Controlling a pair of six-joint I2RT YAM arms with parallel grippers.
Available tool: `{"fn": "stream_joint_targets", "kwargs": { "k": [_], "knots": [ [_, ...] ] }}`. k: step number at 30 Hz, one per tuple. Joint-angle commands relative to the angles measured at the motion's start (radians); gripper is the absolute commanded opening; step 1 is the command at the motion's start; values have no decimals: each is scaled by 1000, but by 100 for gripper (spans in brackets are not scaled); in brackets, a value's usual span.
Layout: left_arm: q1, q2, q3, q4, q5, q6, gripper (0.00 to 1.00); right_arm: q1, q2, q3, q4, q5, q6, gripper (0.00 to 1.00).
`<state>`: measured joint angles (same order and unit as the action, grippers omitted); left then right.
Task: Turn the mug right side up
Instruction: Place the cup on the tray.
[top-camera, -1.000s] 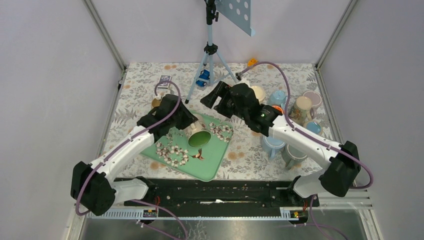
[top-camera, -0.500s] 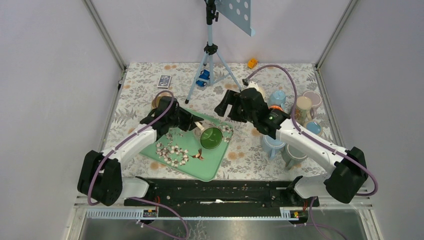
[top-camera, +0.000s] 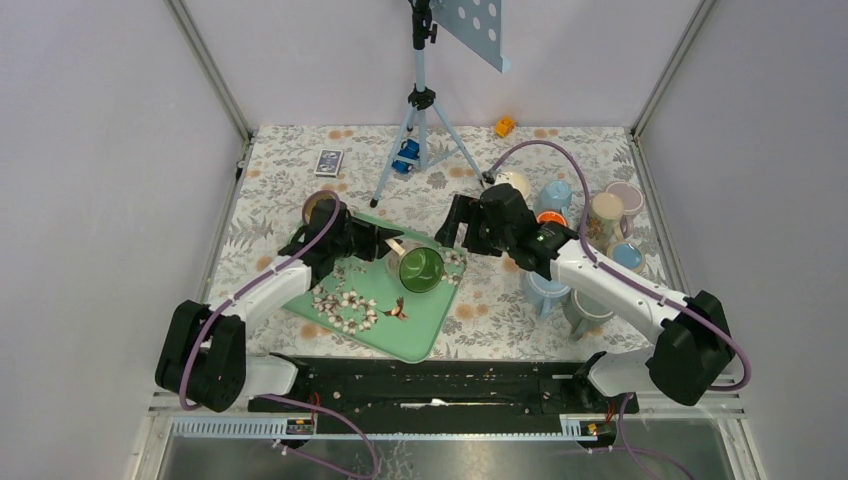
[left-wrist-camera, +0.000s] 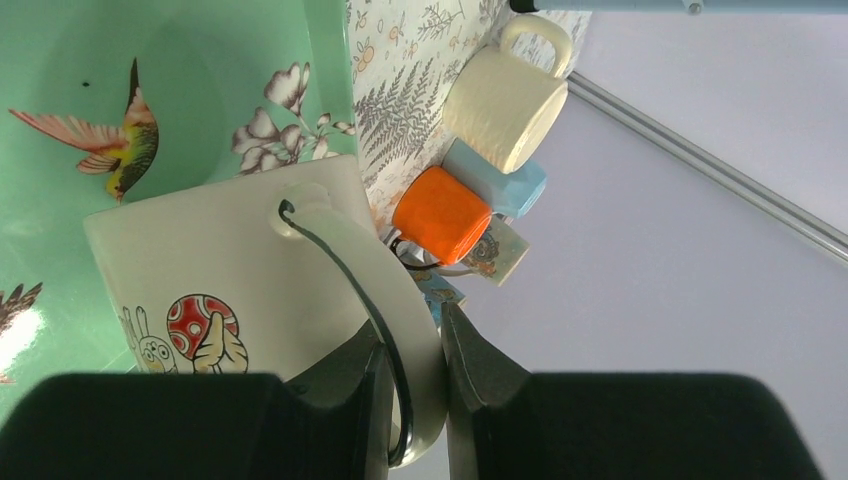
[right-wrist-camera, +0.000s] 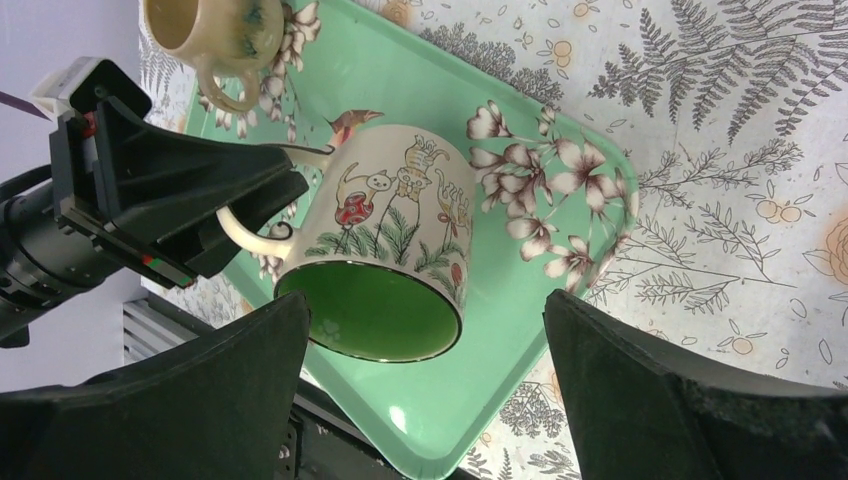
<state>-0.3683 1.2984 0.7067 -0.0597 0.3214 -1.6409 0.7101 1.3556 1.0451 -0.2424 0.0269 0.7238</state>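
The mug hangs tilted, so my left gripper will move down, turn it upright onto the green tray's middle (top-camera: 383, 276) below the gripper and let go of the mug's handle.
The mug (top-camera: 422, 268), white with cartoon drawings and a green inside, hangs tilted over the green flowered tray (top-camera: 420, 325), its mouth turned up towards the top camera. My left gripper (top-camera: 388, 244) is shut on its handle; in the left wrist view the fingers (left-wrist-camera: 410, 345) pinch the white handle loop beside the mug's wall (left-wrist-camera: 210, 270). My right gripper (top-camera: 457, 226) hovers open just right of the mug. In the right wrist view its jaws (right-wrist-camera: 425, 300) stand wide on either side of the mug (right-wrist-camera: 390, 255) without touching it.
A beige mug (top-camera: 318, 207) stands on the tray's far left corner. Several mugs (top-camera: 590, 230) crowd the right side of the table. A blue tripod (top-camera: 420, 110) stands at the back, with a card box (top-camera: 328, 161) and an orange toy (top-camera: 504, 126) near it.
The left gripper has swung the mug rightward and turned its mouth upward. The right gripper has come nearer, to beside the mug, and stayed open about as wide.
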Motion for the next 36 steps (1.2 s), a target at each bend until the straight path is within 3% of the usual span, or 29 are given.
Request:
{"fn": "stream_joint_targets", "kwargs": {
  "k": [1, 14, 36],
  "knots": [
    [5, 19, -60, -21, -44, -25, 0, -9, 8, 3, 27, -47, -38, 94],
    [37, -1, -148, 51, -118, -76, 9, -8, 47, 30, 6, -108, -60, 94],
    [26, -105, -175, -54, -349, -115, 16, -9, 75, 67, -24, -156, -90, 95]
  ]
}}
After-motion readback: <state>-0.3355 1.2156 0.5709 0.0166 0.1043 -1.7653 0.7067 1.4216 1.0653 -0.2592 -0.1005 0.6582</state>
